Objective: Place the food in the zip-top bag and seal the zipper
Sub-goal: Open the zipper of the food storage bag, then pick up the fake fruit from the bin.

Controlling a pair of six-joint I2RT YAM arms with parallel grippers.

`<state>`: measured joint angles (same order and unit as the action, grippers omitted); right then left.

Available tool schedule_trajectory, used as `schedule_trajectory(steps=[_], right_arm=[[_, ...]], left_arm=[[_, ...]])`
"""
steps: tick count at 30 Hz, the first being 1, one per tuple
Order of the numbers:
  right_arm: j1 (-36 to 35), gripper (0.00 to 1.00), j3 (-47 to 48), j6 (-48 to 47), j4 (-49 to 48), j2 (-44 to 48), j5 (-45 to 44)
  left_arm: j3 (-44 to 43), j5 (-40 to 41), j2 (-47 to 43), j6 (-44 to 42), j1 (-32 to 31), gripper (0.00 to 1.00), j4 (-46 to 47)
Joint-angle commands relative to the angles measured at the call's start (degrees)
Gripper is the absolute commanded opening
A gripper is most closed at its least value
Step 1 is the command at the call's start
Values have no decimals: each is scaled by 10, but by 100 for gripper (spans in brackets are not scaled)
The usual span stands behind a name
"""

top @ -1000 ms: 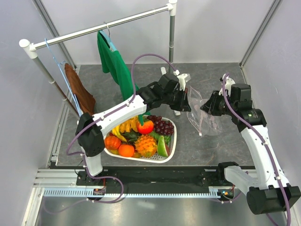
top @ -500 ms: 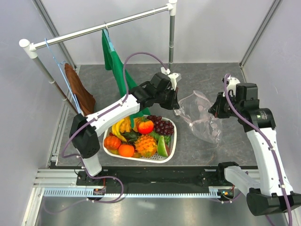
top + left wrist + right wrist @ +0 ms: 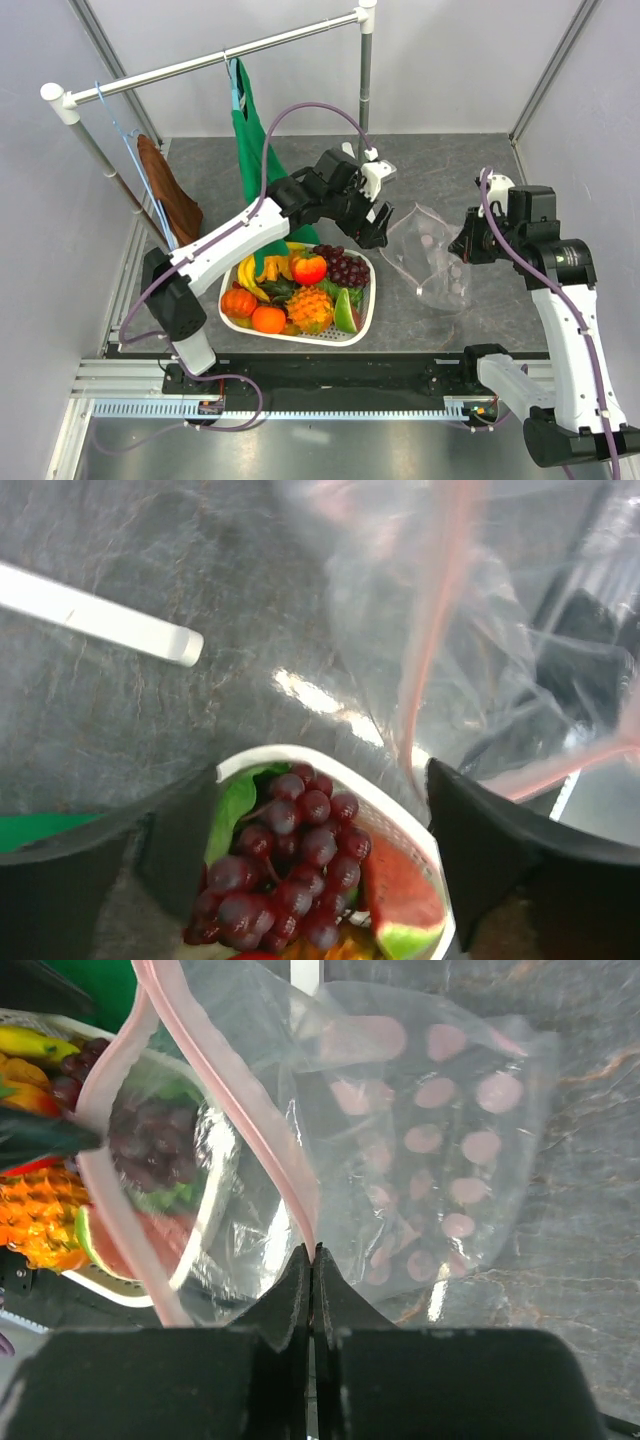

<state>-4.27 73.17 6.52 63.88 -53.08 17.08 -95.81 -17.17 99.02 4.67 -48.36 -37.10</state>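
Next, my left gripper will move over the basket (image 3: 371,300) and down around the red tomato (image 3: 308,267), since the tomato lies below it and to its left in the top view.
The clear zip-top bag (image 3: 428,258) hangs over the grey table, right of the basket, with its mouth gaping. My right gripper (image 3: 464,246) is shut on the bag's pink zipper (image 3: 262,1125), pinched at the fingertips (image 3: 313,1257). My left gripper (image 3: 383,208) is open just left of the bag and holds nothing. In the left wrist view, the left gripper (image 3: 320,855) hovers above the purple grapes (image 3: 285,865). The food lies in the white basket (image 3: 371,300): grapes (image 3: 348,268), pineapple (image 3: 310,308), pumpkin (image 3: 238,302), bananas (image 3: 260,270), tomato (image 3: 309,269).
A white clothes rack (image 3: 365,80) stands at the back with a green garment (image 3: 255,150) and a brown cloth (image 3: 172,195) hanging from it. Its white foot (image 3: 100,620) lies on the table beyond the basket. Walls close in on both sides.
My left gripper has opened and let go of the bag's edge. The right gripper has closed on the zipper strip and keeps it, and the bag has shifted slightly.
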Motion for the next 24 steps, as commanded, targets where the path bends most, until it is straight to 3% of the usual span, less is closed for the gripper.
schedule_trajectory(steps=[1,9,15,24], right_arm=[[2,0,-36,16,-28,-10,16],[2,0,-72,52,-73,-12,43],[2,0,-89,60,-78,-5,54],[2,0,-91,71,-87,-4,66]], left_arm=[[-42,-87,-56,-130,-1,100,-70],[-21,-92,-121,-293,-2,100,-217],[29,-3,-147,-369,-2,100,-264],[94,121,-136,-382,-22,100,-250]])
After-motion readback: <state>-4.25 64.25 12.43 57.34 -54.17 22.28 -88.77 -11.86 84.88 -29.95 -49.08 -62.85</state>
